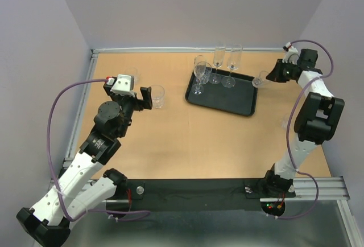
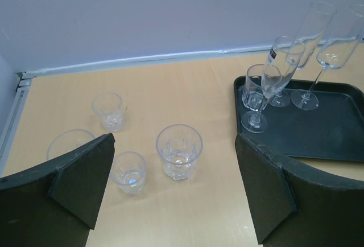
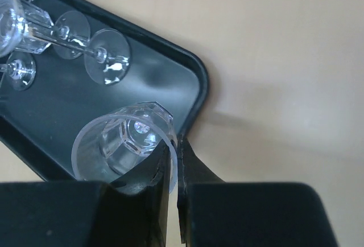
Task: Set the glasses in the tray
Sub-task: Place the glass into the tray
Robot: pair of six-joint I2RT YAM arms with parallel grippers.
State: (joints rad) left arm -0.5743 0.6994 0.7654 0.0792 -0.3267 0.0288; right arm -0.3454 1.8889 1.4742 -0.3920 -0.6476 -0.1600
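Note:
I will move my right gripper toward the end stemmed glass next and lower the tumbler into the far corner of the tray, which is empty beside that glass.
The black tray (image 1: 242, 103) lies at the back middle of the table with several stemmed glasses (image 1: 202, 73) standing in its left half. My right gripper (image 1: 266, 79) is shut on the rim wall of a clear tumbler (image 3: 122, 141), one finger inside and one outside, and holds it over the tray's (image 3: 170, 82) right corner. My left gripper (image 1: 143, 98) stands wide open at the back left, holding nothing. A faceted tumbler (image 2: 179, 150) stands just ahead of its fingers, and a smaller tumbler (image 2: 128, 171) sits near the left finger (image 2: 85, 178).
Two more tumblers (image 2: 108, 110) (image 2: 68, 143) stand on the wood to the left, the nearer one partly hidden by my left finger. Another clear glass (image 1: 287, 120) shows faintly beside the right arm's elbow. Walls close the table at the back and sides.

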